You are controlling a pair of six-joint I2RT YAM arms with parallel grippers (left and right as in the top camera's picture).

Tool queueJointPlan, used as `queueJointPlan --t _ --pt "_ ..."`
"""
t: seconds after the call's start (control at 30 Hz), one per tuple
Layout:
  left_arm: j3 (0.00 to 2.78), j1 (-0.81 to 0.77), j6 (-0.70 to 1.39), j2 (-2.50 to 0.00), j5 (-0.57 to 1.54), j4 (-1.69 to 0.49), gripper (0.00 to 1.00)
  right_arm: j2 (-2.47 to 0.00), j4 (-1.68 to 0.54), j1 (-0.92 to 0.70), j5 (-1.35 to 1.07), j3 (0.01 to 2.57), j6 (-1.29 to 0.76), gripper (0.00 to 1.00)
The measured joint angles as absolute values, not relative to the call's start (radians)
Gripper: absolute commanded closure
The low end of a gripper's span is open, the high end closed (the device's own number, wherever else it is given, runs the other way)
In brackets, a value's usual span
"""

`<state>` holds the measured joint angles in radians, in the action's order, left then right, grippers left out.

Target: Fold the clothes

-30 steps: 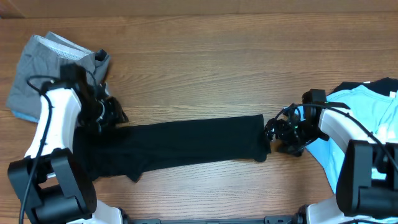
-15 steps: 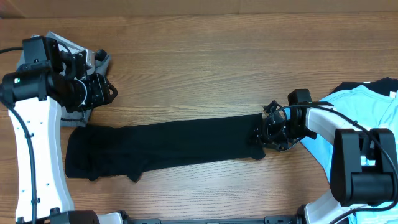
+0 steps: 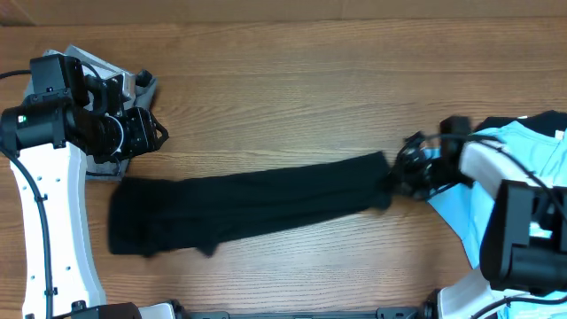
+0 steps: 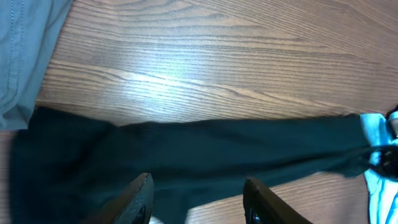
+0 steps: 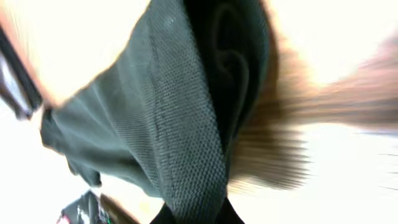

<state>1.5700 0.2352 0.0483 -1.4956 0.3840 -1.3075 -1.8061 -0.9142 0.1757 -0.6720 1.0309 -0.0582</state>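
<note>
The strip [image 3: 227,206] [image 5: 109,123] still lies stretched long, so my right gripper needs to go to the left in the overhead view and fold the strip's held end over onto it.
The black T-shirt [image 3: 248,206] lies as a long folded strip across the table's middle, slightly tilted. My right gripper [image 3: 396,181] is shut on the strip's right end; in the right wrist view the knit fabric [image 5: 180,124] runs down into the closed gripper [image 5: 189,216]. My left gripper [image 3: 153,135] hovers open behind the strip's left end, over the edge of the grey shorts [image 3: 138,85]. Its fingers [image 4: 138,198] stand apart with nothing between them, the black T-shirt [image 4: 186,155] showing below. A light blue T-shirt [image 3: 523,168] lies at the far right.
The grey shorts [image 4: 25,50] lie at the back left, mostly under my left arm. The light blue T-shirt [image 4: 375,127] sits just past the strip's right end, under my right arm. Bare wood [image 3: 292,97] stretches behind the strip.
My right gripper closed on the black T-shirt's right end and dragged the whole strip to the right. My left gripper let go of the left end and rose back toward the shorts.
</note>
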Motion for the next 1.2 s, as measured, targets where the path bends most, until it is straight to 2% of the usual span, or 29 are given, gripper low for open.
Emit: queueJointPlan --t 0.17,0.4,0.5,0.83,1.2 --pt "1.57 0.234 0.048 -1.496 0.386 -1.313 0.5 -1.797 -1.021 0.228 -0.564 1.14 -0.091 0.96" --pt "1.57 0.229 0.048 -1.496 0.386 -1.313 0.5 -1.696 -1.098 0.153 -0.466 1.171 -0.105 0.96" --pt "1.57 0.229 0.048 -1.496 0.386 -1.312 0.5 -1.671 -1.119 0.075 -0.442 1.178 -0.105 0.96" --pt "1.57 0.229 0.048 -1.496 0.386 -1.331 0.5 -1.671 -1.052 -0.351 -0.319 1.178 -0.176 0.94" --pt "1.57 0.229 0.048 -1.496 0.386 -1.333 0.5 -1.671 -0.954 -0.508 -0.243 1.178 -0.277 0.92"
